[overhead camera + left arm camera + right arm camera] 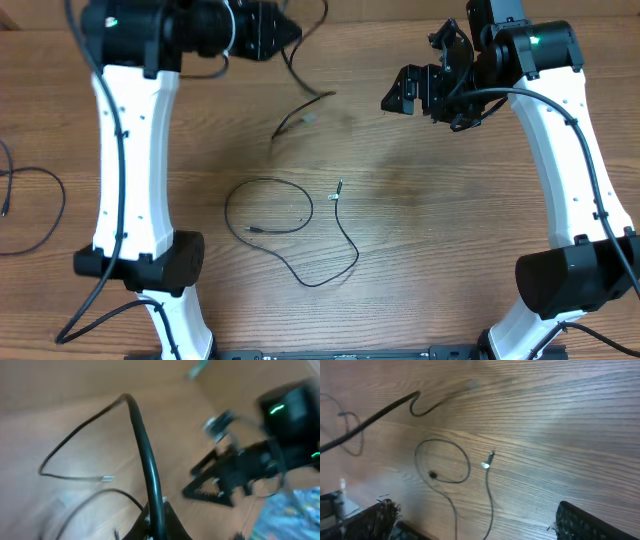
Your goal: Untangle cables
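Next, my left gripper swings to the left in the overhead view, toward the cable at the table's edge.
My left gripper [278,30] is shut on a thin black cable [300,78] at the table's far side. The cable runs down from the jaws, bends near the table and doubles back to a silver plug [306,121]. In the left wrist view it rises from the jaws [156,525] and bends left [142,445]. A second thin black cable [268,181] lies loose mid-table in a loop with a curling tail and a small plug [338,190]. It also shows in the right wrist view [465,460]. My right gripper [408,95] [475,527] is open and empty, above the table to the right of both cables.
Another thin black cable [45,205] lies at the far left edge of the wooden table [440,230]. The white arm bases stand at the front left [140,260] and front right [570,280].
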{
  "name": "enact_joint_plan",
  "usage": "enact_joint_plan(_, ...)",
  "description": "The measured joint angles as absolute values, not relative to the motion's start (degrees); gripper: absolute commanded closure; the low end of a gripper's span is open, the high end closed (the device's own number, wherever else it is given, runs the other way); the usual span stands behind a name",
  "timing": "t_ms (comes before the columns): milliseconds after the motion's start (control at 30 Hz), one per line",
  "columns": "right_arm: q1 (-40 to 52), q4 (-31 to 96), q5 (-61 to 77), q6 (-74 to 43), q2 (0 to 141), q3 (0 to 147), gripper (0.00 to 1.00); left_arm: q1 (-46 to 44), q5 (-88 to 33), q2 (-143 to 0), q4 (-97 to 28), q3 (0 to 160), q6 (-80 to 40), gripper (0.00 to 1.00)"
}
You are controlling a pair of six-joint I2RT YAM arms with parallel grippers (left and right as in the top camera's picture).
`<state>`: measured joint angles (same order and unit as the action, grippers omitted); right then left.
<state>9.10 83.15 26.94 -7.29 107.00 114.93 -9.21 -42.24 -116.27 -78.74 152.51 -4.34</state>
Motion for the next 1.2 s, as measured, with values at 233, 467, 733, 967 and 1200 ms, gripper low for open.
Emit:
enact_joint_plan(233, 9.1, 83.5, 29.8, -7.3, 107.0, 114.9, 0.0, -7.1, -34.9, -114.4, -76.9, 162.3, -11.0, 0.96)
enact_joint_plan(467, 9.1, 84.7, 30.2, -7.3, 107.0, 114.9, 0.0, 3.7, -25.5, -113.3, -78.7, 163.5, -13.6, 0.96)
enact_joint_plan(733, 9.1, 84.6, 30.2, -7.3, 107.0, 114.9, 0.0, 21.7, -17.3, -113.6, -78.1, 163.5, -15.4, 0.95)
enact_joint_plan(967, 9.1, 83.6, 30.2, -7.4, 107.0, 114.9, 0.0, 30.7, -11.2, -117.0, -76.9, 163.2, -19.0, 0.89)
enact_joint_plan(1200, 9.1, 83.5, 29.5, -7.5, 107.0, 114.9, 0.0, 32.3, -9.6, -127.9, -82.4, 162.7, -19.6, 0.26)
